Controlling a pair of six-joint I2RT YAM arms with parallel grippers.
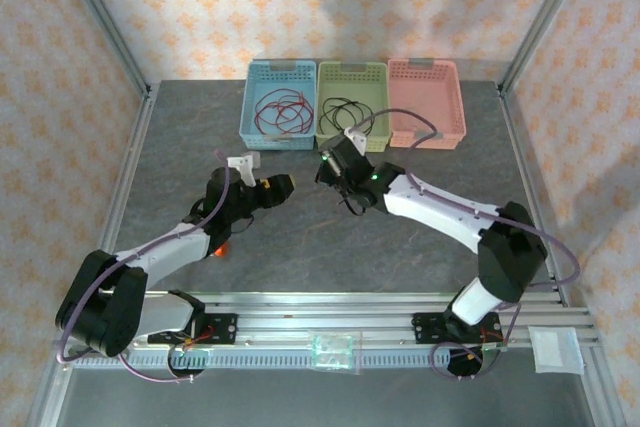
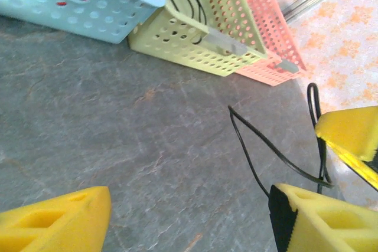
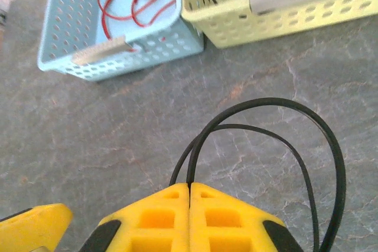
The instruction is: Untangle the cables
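Observation:
I should next carry the black cable in my right gripper outward over the inside of the green basket and let it go, because other black cables are already in there.
My right gripper (image 3: 189, 188) is shut on a thin black cable (image 3: 267, 103), whose loops arc out from the closed fingertips above the grey table (image 3: 88, 146). Seen from above, the right gripper (image 1: 337, 173) hangs near the table's middle, in front of the green basket (image 1: 352, 137). My left gripper (image 1: 279, 186) is just to its left, open, with bare table between its fingers (image 2: 59, 219). The same black cable (image 2: 260, 143) runs past the left gripper's right finger without being held. Red cables (image 1: 280, 112) lie in the blue basket (image 1: 250, 107), and more black cables (image 1: 345, 109) in the green one.
Blue, green and pink baskets (image 1: 427, 132) stand in a row at the table's far edge. Frame posts and patterned walls close in the sides. Free table surface lies in front of the baskets on both sides of the grippers.

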